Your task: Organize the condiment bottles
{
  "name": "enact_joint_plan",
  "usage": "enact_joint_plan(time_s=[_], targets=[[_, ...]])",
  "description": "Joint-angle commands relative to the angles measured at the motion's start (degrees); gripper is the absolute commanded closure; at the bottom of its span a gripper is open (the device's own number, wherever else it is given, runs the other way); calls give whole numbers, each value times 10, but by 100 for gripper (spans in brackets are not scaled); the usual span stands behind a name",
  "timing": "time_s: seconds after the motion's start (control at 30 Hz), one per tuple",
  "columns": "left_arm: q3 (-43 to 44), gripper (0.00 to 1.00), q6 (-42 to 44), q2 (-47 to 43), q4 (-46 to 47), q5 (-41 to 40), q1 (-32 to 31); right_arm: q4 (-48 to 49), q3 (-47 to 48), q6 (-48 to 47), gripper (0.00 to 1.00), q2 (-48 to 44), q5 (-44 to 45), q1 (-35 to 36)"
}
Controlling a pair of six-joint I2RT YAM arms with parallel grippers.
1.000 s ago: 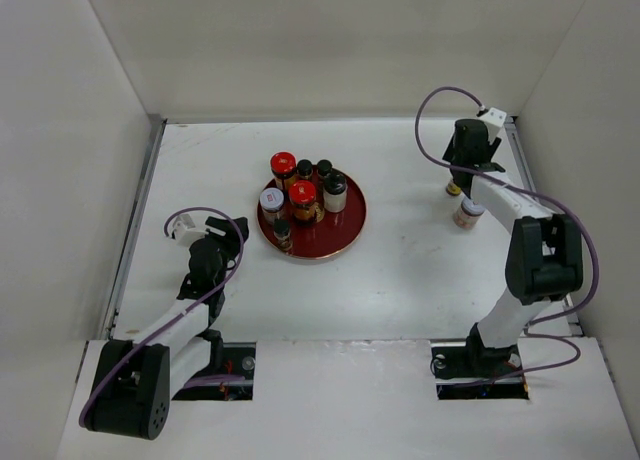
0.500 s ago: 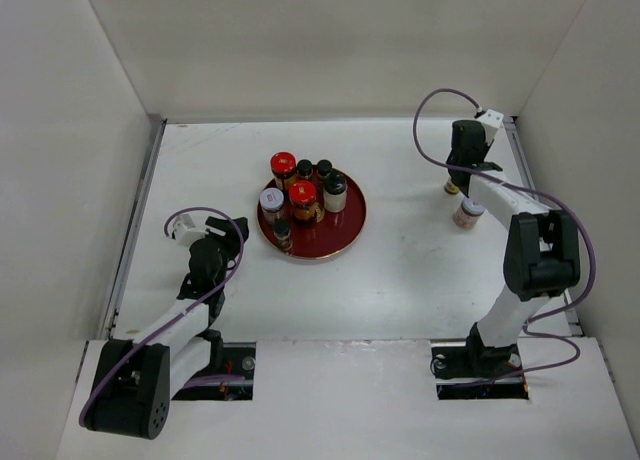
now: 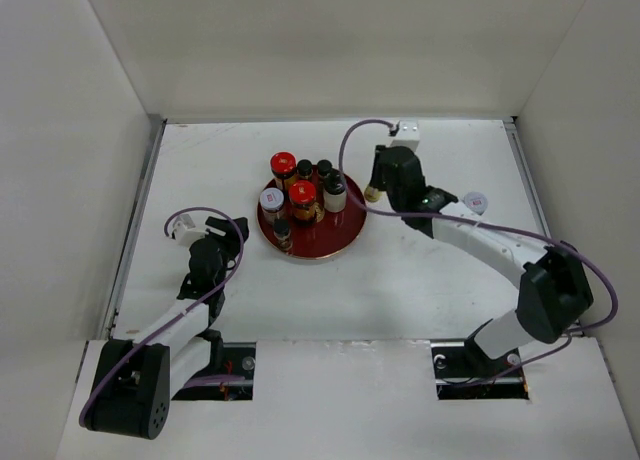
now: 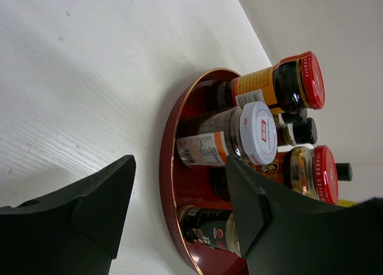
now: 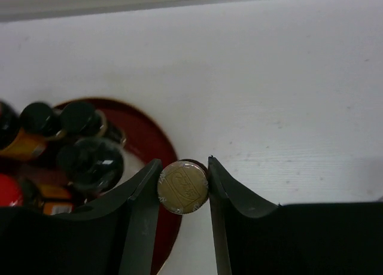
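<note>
The near part of the tray is bare, so the robot's right gripper will next move back and to the left in the top view, then down to that spot.
My right gripper (image 3: 378, 189) (image 5: 184, 185) is shut on a small bottle with a yellowish cap (image 5: 183, 186) (image 3: 373, 192), held upright just off the right rim of the red tray (image 3: 346, 236) (image 5: 151, 136). Several condiment bottles stand on the tray. Among them are two red-lidded jars (image 3: 283, 164) (image 3: 302, 192), a white-lidded jar (image 3: 271, 198) (image 4: 242, 133) and black-capped bottles (image 3: 324, 167) (image 5: 82, 116). A white-lidded jar (image 3: 476, 201) stands alone on the table at the right. My left gripper (image 3: 232, 233) (image 4: 179, 164) rests open left of the tray, holding nothing.
White walls close the table on the left, back and right. The right arm (image 3: 480, 238) stretches across the right half of the table, with its cable looping above. The tray's near right part is bare.
The right gripper closed on the yellow-capped bottle at the back right and swung left with it to the tray's right side. The left arm has not moved.
</note>
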Motion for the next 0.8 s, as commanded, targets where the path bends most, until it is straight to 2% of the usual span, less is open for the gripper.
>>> enact_joint_plan(time_s=[0.0,0.1,0.27,0.67,0.77], targets=[[4,40,5,-6,28,1,2,35,-16,-6,68,-24,4,52],[5,40,6,-3,29,-6,-2,46,-26,0,68,-24,2,104],[7,40,7,-1,29,-6,-4,118,-37,-5,68,5,-7,178],[3,40,7,-12,25,-6,0,145,12,-30,64,114,22,263],[4,40,4,-2,29,0,0,158,10,-48,58,126,55,278]])
